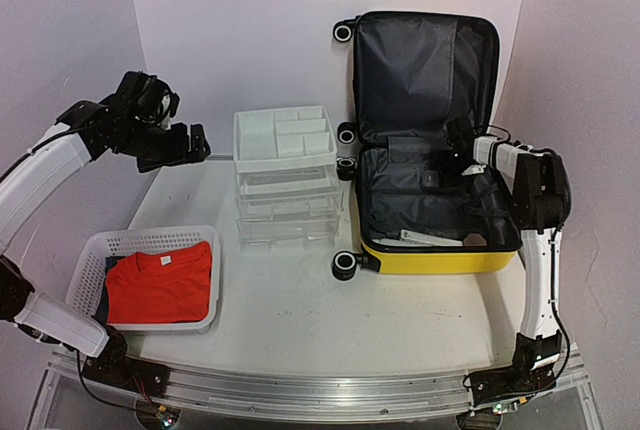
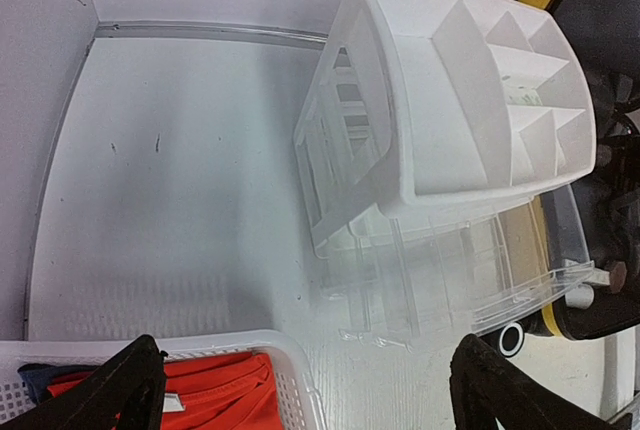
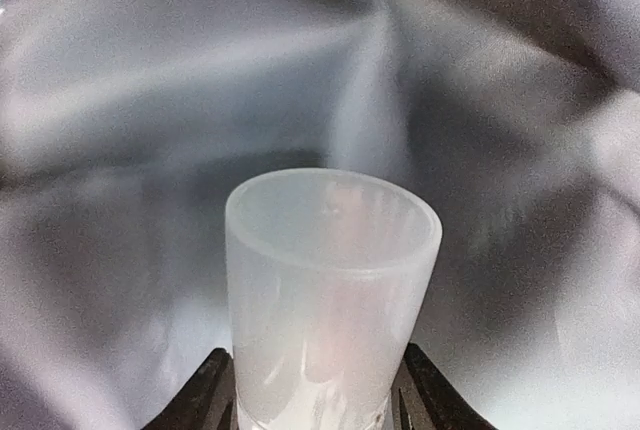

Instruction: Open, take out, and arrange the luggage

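Note:
My right gripper should go up and to the left in the top view next, over the uppermost clear drawer (image 1: 311, 182), to let go of the cup, because the drawer is open.
The luggage (image 1: 440, 258), a yellow hard-shell suitcase, lies open at the right of the table with its dark grey lined lid (image 1: 425, 70) standing upright. My right gripper (image 1: 447, 164) reaches into the lower half. In the right wrist view it (image 3: 318, 402) is shut on a frosted white cup (image 3: 335, 280), with a black finger (image 3: 205, 397) pressed against each side and grey lining behind. My left gripper (image 1: 186, 144) hovers open and empty above the table's left rear; its fingers (image 2: 120, 390) frame the basket corner.
A white plastic drawer unit (image 1: 285, 175) with a divided top tray stands just left of the suitcase. A white mesh basket (image 1: 100, 250) holding a folded orange shirt (image 1: 162, 285) sits at the front left. More items lie in the suitcase near its front wall.

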